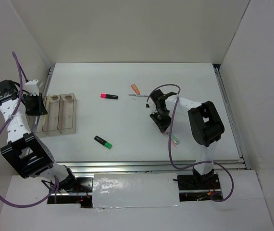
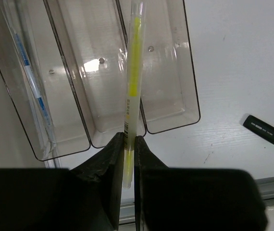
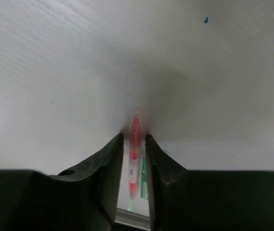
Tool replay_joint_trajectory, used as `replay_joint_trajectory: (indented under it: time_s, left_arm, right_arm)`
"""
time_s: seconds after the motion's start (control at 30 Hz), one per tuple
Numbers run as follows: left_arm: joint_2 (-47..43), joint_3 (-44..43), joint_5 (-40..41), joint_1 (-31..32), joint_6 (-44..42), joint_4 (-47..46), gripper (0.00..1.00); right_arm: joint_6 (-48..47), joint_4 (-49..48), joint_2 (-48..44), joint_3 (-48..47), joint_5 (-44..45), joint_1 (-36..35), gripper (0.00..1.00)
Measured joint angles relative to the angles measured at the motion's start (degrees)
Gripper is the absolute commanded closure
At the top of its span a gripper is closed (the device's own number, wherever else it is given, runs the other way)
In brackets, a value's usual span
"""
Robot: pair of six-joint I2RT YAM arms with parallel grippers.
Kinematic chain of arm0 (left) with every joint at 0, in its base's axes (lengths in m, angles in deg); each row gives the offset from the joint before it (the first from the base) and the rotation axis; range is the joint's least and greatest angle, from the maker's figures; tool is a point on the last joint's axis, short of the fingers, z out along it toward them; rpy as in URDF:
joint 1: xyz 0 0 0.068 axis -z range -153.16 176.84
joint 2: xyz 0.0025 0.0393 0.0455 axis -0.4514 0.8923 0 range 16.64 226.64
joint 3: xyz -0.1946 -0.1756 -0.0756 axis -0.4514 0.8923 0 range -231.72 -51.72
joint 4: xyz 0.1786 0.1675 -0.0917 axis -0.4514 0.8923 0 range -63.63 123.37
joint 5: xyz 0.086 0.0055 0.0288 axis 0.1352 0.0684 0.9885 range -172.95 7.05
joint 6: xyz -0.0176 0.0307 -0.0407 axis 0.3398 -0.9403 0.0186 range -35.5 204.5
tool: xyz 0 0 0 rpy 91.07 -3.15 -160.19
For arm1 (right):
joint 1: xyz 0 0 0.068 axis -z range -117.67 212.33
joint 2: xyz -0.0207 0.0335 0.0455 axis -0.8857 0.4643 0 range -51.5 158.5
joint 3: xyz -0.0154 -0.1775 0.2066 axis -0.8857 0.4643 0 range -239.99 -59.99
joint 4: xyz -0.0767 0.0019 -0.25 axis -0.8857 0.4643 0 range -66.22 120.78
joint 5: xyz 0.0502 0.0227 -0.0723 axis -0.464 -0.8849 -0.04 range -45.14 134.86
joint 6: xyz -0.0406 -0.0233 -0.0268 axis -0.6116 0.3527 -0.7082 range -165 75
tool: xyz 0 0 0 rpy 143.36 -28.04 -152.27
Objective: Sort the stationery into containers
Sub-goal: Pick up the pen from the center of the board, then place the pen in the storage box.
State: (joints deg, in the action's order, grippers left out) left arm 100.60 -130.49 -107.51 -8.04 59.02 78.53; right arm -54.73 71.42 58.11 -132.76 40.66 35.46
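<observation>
My left gripper will next move to the bin already holding a pen, at the upper left in the wrist view, then go down and let go of the yellow pen.
My left gripper is shut on the lower end of a thin yellow pen, which stands above the wall between the middle and right containers. The left bin holds a silver-blue pen. My right gripper is down at the table with a red pen lying between its fingers; narrow gaps show on both sides of the pen. A mint green highlighter lies beside it. From above, the left gripper hangs by the containers and the right gripper is at mid-table.
A pink highlighter, an orange stub and a thin pen lie at the back of the table. A black-green highlighter lies in front, seen also at the right in the left wrist view. White walls enclose the table.
</observation>
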Motion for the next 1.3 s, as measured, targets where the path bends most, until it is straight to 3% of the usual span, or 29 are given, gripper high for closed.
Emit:
replay_joint_trajectory:
  time_s: [0.07,0.13,0.17,0.67,0.73,0.77,0.8,0.9,1.0,1.03,1.2,1.3]
  left_arm:
    - [0.83,0.0,0.63,-0.2,-0.02,-0.37,1.0]
    - [1.73,0.0,1.4,-0.22,-0.15,-0.92,1.0]
    - [2.38,0.02,2.01,-0.22,-0.35,-1.36,1.0]
    - [17.38,-3.56,12.61,-2.51,-1.6,-6.86,0.95]
    - [18.01,-4.39,13.62,-2.54,-1.57,-7.3,0.91]
    - [18.34,-4.92,14.12,-2.54,-1.55,-7.52,0.87]
    - [18.71,-5.38,14.43,-2.54,-1.53,-7.63,0.75]
    - [20.26,-7.3,15.17,-2.54,-1.49,-7.87,0.6]
    - [22.05,-8.79,15.65,-2.54,-1.25,-8.13,0.55]
    - [22.38,-8.98,15.61,-2.54,-1.25,-8.17,0.46]
    - [22.23,-9.6,11.82,-2.56,-1.25,-7.45,0.43]
    - [20.35,-10.38,3.82,-2.51,-1.22,-5.9,0.39]
  right_arm:
    - [0.0,0.11,0.44,-0.44,0.74,0.0,0.77]
    - [-0.17,0.13,0.52,-0.52,1.29,0.0,0.96]
    - [-0.26,0.11,0.52,-0.52,1.38,0.0,1.0]
    - [-0.35,1.88,-0.7,-2.86,-1.49,-0.02,1.0]
    - [-0.35,2.38,-1.99,-3.69,-2.45,-0.04,1.0]
    - [-0.35,2.67,-2.71,-4.07,-2.89,-0.07,1.0]
    - [-0.37,2.91,-3.5,-4.44,-3.37,-0.11,1.0]
    - [-0.37,3.82,-5.33,-5.51,-4.7,-0.15,1.0]
    - [-0.37,4.63,-6.73,-6.6,-5.88,-0.15,1.0]
    - [-0.35,4.81,-7.23,-6.93,-6.29,-0.15,1.0]
    - [-0.15,6.19,-10.97,-8.48,-10.54,0.63,1.0]
    - [0.37,6.43,-14.49,-10.8,-16.11,2.58,1.0]
